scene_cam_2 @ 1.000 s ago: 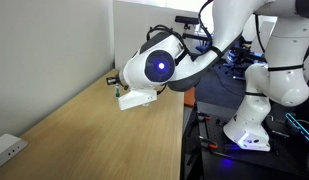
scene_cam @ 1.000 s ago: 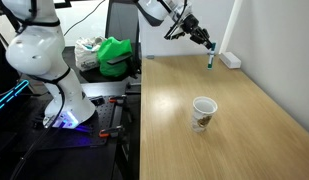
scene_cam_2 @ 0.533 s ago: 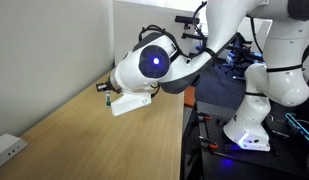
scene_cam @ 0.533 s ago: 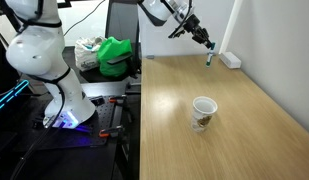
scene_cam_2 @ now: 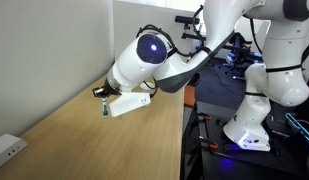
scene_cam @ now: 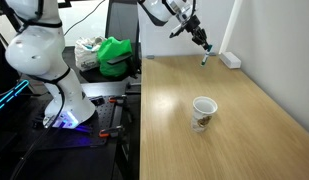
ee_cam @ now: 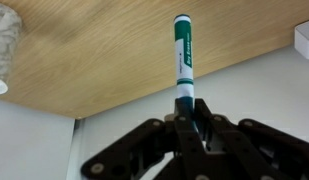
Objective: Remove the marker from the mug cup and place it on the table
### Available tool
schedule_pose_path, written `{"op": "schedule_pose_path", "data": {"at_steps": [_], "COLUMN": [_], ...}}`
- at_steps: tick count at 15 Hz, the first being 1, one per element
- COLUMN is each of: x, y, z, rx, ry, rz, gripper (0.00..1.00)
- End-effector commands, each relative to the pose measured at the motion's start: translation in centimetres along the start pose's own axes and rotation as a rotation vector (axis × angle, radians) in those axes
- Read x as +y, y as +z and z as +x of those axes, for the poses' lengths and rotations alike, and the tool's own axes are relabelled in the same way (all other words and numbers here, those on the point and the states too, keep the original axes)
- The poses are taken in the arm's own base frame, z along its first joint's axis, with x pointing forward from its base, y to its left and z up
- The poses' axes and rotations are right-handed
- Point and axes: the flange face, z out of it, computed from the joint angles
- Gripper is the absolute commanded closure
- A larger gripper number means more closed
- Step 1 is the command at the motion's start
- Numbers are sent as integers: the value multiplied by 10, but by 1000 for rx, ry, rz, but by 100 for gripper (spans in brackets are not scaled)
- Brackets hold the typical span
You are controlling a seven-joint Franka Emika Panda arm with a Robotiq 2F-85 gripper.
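Next, my gripper needs to lower and tilt downward to release the marker (scene_cam: pixel 205 57) over the bare wood between adapter and mug cup, since that patch lies below my gripper.
My gripper (ee_cam: pixel 184 112) is shut on the marker (ee_cam: pixel 183 58), a green and white pen that sticks out from between the jaws. In an exterior view the gripper (scene_cam: pixel 201 42) holds the marker (scene_cam: pixel 205 57) tip down above the far end of the light-wood table (scene_cam: pixel 244 110), near the wall. In an exterior view the marker (scene_cam_2: pixel 103 104) hangs under the gripper (scene_cam_2: pixel 102 92) above the table (scene_cam_2: pixel 104 140). The white mug cup (scene_cam: pixel 203 113) stands upright and empty in the middle of the table, well in front of the gripper. Its edge shows in the wrist view (ee_cam: pixel 4 45).
A white box-shaped adapter (scene_cam: pixel 230 59) lies at the table's far end by the wall, also in the wrist view (ee_cam: pixel 305 37) and in an exterior view (scene_cam_2: pixel 8 150). A dark office chair with a green bag (scene_cam: pixel 116 55) stands beside the table. A white robot base (scene_cam: pixel 70 113) stands next to it.
The gripper has carried the marker a little further toward the table's far end and slightly lower. The cup has not moved.
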Motion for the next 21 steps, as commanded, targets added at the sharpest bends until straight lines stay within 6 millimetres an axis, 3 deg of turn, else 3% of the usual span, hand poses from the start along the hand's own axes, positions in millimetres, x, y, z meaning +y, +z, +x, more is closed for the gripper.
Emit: {"op": "schedule_pose_path", "data": {"at_steps": [1, 13, 21], "x": [-2, 7, 1], "y": [3, 24, 54], "z": [11, 21, 32], "rx": [-94, -406, -569], "ry": [-33, -133, -176], "rz": [53, 129, 157], "gripper": [97, 97, 97]}}
